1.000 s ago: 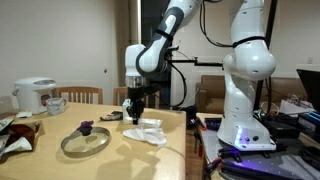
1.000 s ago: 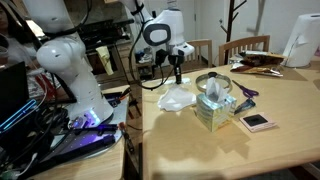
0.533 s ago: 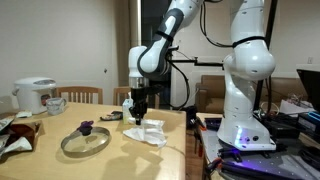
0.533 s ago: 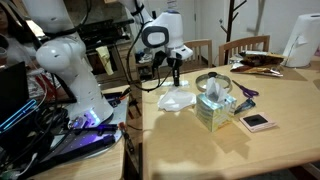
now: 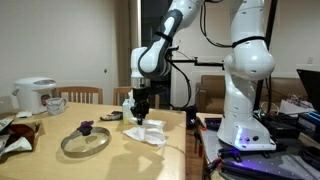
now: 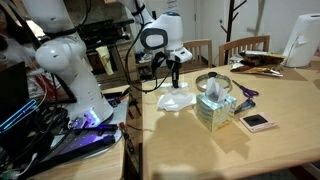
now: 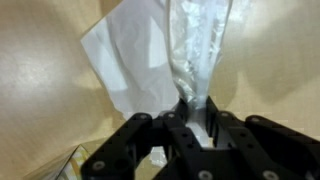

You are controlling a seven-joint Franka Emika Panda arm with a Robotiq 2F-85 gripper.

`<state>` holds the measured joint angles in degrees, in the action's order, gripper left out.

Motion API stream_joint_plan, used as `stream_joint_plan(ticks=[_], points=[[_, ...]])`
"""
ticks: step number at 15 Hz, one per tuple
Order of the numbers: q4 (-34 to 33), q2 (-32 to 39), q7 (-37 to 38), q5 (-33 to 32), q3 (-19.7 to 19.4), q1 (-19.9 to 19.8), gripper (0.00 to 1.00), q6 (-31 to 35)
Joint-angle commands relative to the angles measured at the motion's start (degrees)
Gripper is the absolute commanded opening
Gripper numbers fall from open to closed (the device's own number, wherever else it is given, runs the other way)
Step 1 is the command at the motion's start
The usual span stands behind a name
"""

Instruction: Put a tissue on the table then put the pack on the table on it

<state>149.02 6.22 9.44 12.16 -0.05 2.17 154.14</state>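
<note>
I need to lower my gripper next and release the pack [image 7: 200,40] on the tissue, because the clear plastic pack is still held between my fingers.
My gripper [image 7: 195,105] is shut on the pack [image 7: 200,40], a clear, crinkly plastic wrapper that sticks out from the jaws. It hangs just over the light wooden table [image 7: 40,90]. In both exterior views the gripper [image 5: 143,113] [image 6: 177,80] points straight down over the crumpled tissue [image 5: 149,133] [image 6: 176,100], near the table edge closest to the robot base. Whether the pack touches the tissue I cannot tell.
A round glass lid [image 5: 86,141] [image 6: 214,80] lies on the table. A yellow-green tissue box [image 6: 214,109] stands next to the tissue, with a small flat pink-edged object [image 6: 257,121] beyond it. An electric hot water pot [image 5: 35,95] and chairs [image 5: 78,96] stand at the far side.
The gripper has shifted slightly sideways over the table, still holding the pack. The pack has moved with it.
</note>
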Motion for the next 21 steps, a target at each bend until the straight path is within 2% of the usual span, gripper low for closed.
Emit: stream_joint_plan(ticks=[1,6,10,15,21], points=[[1.41,0.6,-3.21,0.58,0.39,-1.29,0.05,1.37],[1.13,3.16,-7.6,0.09,1.28,-1.29,0.05,2.69],[1.43,5.97,-12.36,-1.34,2.22,-1.57,0.05,6.66],[1.78,10.78,-17.94,-4.01,3.05,-2.7,0.05,14.1],[2.01,15.92,-22.29,-7.89,6.52,-6.73,0.05,23.67]])
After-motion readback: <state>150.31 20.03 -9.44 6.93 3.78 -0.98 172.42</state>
